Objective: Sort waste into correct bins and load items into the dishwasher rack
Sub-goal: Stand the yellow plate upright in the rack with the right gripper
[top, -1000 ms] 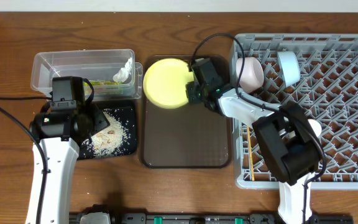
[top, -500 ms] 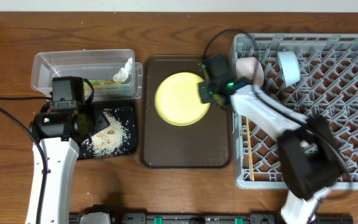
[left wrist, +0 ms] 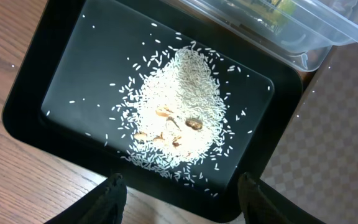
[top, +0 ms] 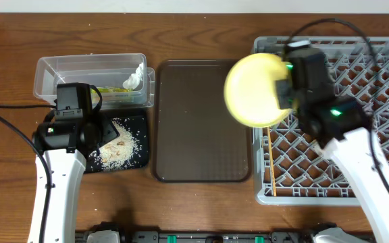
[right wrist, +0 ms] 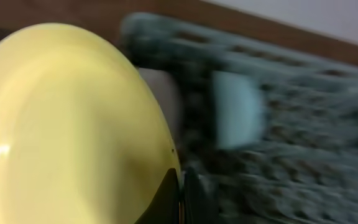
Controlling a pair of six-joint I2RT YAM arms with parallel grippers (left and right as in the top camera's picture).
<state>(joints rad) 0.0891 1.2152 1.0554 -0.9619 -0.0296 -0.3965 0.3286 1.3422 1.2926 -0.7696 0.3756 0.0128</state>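
Note:
I will next move my right gripper down and back to the rack slots beside the chopsticks and let go of the plate, because those slots are below the gripper and nearer my base.
My right gripper (top: 286, 94) is shut on the rim of the round yellow plate (top: 252, 91), which hangs tilted in the air over the left edge of the grey dishwasher rack (top: 363, 142). In the right wrist view the plate (right wrist: 61, 124) fills the left, with the closed gripper (right wrist: 181, 196) on its edge and a light blue bowl (right wrist: 235, 115) blurred in the rack behind. Chopsticks (top: 270, 165) lie in the rack. My left gripper (left wrist: 179, 199) hovers open above the black tray (left wrist: 61, 74) holding rice scraps (left wrist: 179, 121).
The clear tub (top: 90, 67) behind the black tray holds a yellow-green wrapper (top: 113, 89) and white tissue (top: 136, 77). The brown serving tray (top: 201, 121) lies between the bins and the rack. The plate and my right arm hide the rack's back-left part.
My right gripper closed on the plate, lifted it off the brown tray and carried it right to the rack's left edge. The left arm has not moved.

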